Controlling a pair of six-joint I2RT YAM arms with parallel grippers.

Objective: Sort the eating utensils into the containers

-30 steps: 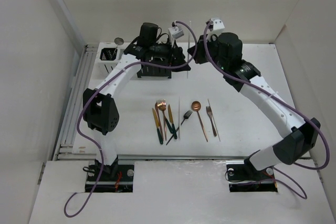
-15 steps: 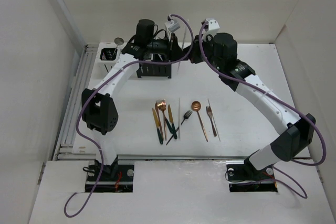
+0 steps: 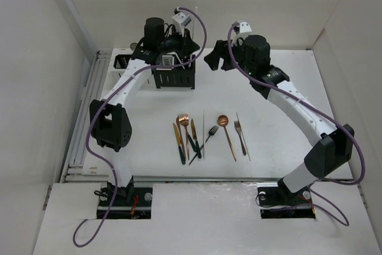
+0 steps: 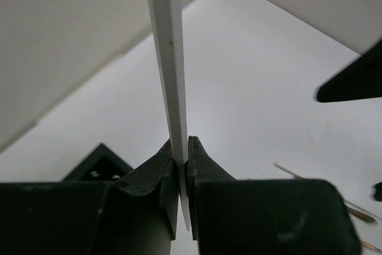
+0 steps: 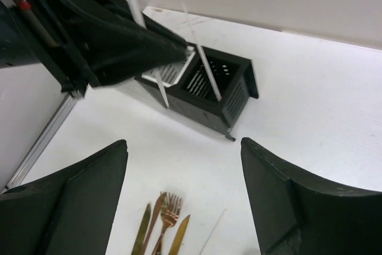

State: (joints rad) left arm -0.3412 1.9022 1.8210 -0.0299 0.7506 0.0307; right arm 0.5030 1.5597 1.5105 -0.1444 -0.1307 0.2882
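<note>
Another white stick leans inside the black caddy's open section (image 4: 104, 168), which is below my left gripper. My left gripper needs to move down toward that section next and release the thin white stick (image 4: 170, 58) there.
My left gripper (image 4: 182, 153) is shut on a thin white stick (image 4: 170, 58), which rises between its jaws. In the top view that gripper (image 3: 173, 49) hovers over the black containers (image 3: 176, 80). The right wrist view shows the held stick (image 5: 160, 88) hanging point-down beside the black caddy (image 5: 230, 97), and another white stick (image 5: 206, 67) leaning inside it. My right gripper (image 3: 216, 61) is open and empty, just right of the caddies. The other eating utensils lie mid-table: copper forks (image 3: 184, 120), a copper spoon (image 3: 223, 121), a dark fork (image 3: 210, 132).
A white caddy (image 3: 122, 62) sits at the far left by the metal rail (image 3: 83, 117). White walls close in the table at the back and both sides. A loose white stick (image 3: 203, 132) lies among the utensils, and copper knives and a fork (image 5: 167, 213) lie below my right fingers.
My left gripper shut on the white stick, and my right gripper then let it go and opened. The left arm has carried the stick to the left, over the caddies.
</note>
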